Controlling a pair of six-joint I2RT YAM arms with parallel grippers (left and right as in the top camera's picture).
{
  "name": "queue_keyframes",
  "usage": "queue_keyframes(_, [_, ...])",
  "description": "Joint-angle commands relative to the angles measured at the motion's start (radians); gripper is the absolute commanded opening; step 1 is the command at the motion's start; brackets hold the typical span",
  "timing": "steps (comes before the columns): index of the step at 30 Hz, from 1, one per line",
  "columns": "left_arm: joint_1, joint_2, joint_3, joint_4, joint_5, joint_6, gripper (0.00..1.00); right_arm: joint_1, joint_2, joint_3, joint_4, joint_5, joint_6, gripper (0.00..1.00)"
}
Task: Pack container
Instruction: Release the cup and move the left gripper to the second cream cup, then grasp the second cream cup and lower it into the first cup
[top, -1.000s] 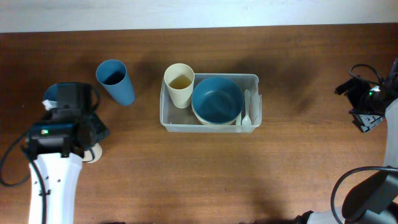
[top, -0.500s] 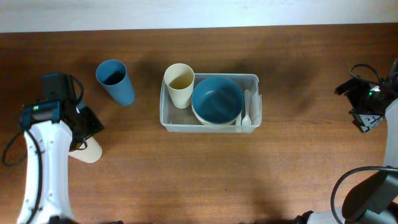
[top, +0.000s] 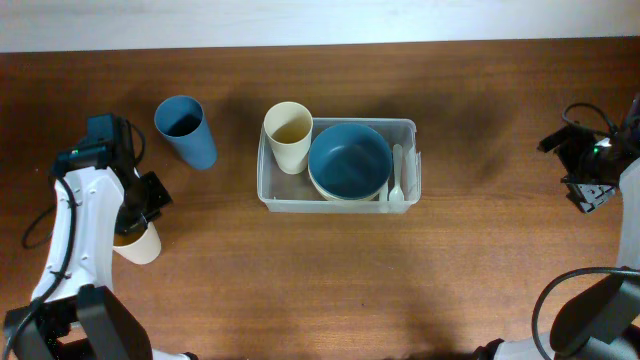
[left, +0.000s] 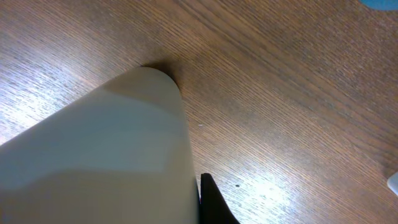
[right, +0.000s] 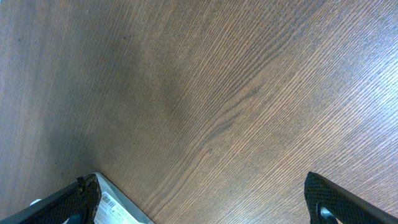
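Right of my left gripper in the overhead view is the upright cream cup's empty opening (top: 291, 125), so I need to rise, cross outward, lower its match inside and release.
The clear rectangular container (top: 340, 204) stands mid-table. It holds an upright cream cup (top: 288, 135), a blue bowl (top: 349, 160) stacked in a cream bowl, and a white spoon (top: 396, 176). Left of it, outside, stands a blue cup (top: 185, 130). A second cream cup (top: 138, 245) is at the far left, and my left gripper (top: 136, 228) is shut on it. In the left wrist view this cup (left: 106, 155) fills the lower left of the frame, one black fingertip (left: 214, 206) pressed to its side and the other hidden. At the table's right edge my right gripper (top: 585, 172) stands open over bare wood.
The right wrist view shows wood grain between that gripper's two wide-apart fingertips (right: 348, 200), and part of a pale grey-white object beside the left one. The pale far edge of the table (top: 320, 20) runs along the top of the overhead view.
My left arm has come down at the left edge and its jaws have closed on the cream cup. The right arm and the container's contents have not moved.
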Motion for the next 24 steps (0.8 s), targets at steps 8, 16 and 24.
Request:
queue_keyframes(8, [-0.003, -0.022, 0.001, -0.039, 0.124, 0.047, 0.02, -0.004, -0.024, 0.015, 0.0, -0.002, 0.008, 0.99])
queue_keyframes(16, [-0.076, -0.227, 0.076, -0.09, 0.227, 0.1, 0.02, -0.004, -0.024, 0.015, 0.0, -0.002, 0.008, 0.99])
queue_keyframes(24, [-0.277, -0.511, 0.192, -0.058, 0.226, 0.115, 0.02, -0.004, -0.024, 0.015, 0.0, -0.002, 0.008, 0.99])
